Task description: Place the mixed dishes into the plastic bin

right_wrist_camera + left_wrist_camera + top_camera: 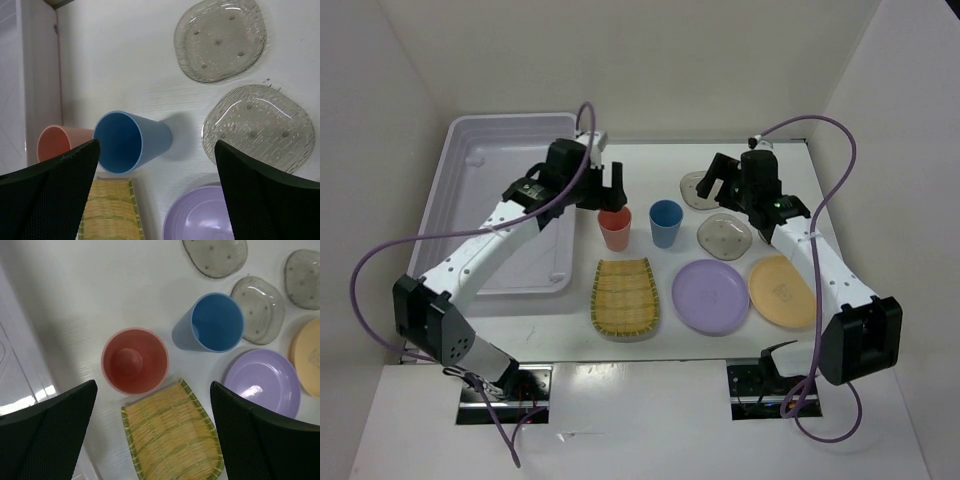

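Observation:
I will lower my left gripper next, with its fingers open, onto the edge of the pink cup's rim that faces the bin, because the blue cup (666,222) crowds the pink cup's other side.
The pink cup (615,228) (135,360) and blue cup (666,222) (125,142) stand upright mid-table. In front lie the yellow ribbed tray (625,296) (172,440), the lilac plate (710,296) and the orange plate (782,290). Grey translucent plates (724,235) (220,40) lie behind; the left wrist view shows three. The plastic bin (470,128) sits at the far left, nothing in it. My left gripper (600,192) (152,390) hovers open above the pink cup and the tray's far end. My right gripper (730,185) (157,145) hangs open over the grey plates, holding nothing.
White walls close in the table on the left, back and right. My left arm stretches across the bin from its near left corner to its right side. Purple cables loop from both arms. The bin's rim (20,75) shows at the left of the right wrist view.

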Robot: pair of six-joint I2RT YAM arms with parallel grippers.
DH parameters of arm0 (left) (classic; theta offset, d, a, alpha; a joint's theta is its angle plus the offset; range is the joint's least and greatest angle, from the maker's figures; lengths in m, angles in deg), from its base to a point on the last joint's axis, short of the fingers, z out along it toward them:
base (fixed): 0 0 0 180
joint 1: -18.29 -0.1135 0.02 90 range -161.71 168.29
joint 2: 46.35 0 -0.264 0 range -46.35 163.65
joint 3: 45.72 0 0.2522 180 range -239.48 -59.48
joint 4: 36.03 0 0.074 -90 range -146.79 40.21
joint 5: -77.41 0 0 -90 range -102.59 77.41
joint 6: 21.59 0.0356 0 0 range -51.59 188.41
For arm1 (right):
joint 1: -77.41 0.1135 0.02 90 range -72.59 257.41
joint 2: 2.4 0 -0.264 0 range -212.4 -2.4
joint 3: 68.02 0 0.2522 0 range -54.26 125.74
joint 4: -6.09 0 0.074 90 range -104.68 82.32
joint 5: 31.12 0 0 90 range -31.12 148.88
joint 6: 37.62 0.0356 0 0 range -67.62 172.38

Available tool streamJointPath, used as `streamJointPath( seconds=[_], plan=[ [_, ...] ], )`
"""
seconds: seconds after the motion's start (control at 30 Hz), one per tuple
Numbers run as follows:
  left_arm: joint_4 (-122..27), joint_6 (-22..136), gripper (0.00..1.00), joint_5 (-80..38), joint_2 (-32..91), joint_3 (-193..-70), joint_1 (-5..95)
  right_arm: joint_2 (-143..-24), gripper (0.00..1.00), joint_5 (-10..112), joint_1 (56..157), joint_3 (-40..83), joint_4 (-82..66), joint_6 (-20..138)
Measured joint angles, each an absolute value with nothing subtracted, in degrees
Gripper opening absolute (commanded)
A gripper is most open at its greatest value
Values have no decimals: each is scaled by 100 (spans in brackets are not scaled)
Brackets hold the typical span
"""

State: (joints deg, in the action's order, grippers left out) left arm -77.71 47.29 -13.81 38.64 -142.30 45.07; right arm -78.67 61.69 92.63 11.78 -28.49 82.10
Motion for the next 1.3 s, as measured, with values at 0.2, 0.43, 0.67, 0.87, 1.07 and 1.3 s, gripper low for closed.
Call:
streamJointPath(
  seconds=[0.2, 0.43, 0.67, 0.87, 1.07, 1.3],
  plan=[
    [-8018, 4600, 100, -445, 4356, -14274, 4890, -8305, 99, 6357, 9558, 1359, -2825, 8192],
    [-8029, 4447, 91, 77, 4402, -14272, 4855, -8764, 97, 6470, 9827, 1580, -2819, 8127],
    [-7883, 4361, 88, 79, 4756, -14265, 4855, -9037, 97, 6586, 9936, 1597, -2823, 8122],
    [-7854, 4257, 86, 66, 4911, -14031, 4807, -9074, 96, 6593, 9993, 1597, -2821, 8120],
    [-7815, 4250, 78, 60, 4920, -13970, 4704, -9098, 96, 6584, 9993, 1597, -2821, 8120],
    [-7802, 4250, 77, 51, 5081, -13970, 4671, -9135, 96, 6580, 9993, 1597, -2821, 8120]
  ],
)
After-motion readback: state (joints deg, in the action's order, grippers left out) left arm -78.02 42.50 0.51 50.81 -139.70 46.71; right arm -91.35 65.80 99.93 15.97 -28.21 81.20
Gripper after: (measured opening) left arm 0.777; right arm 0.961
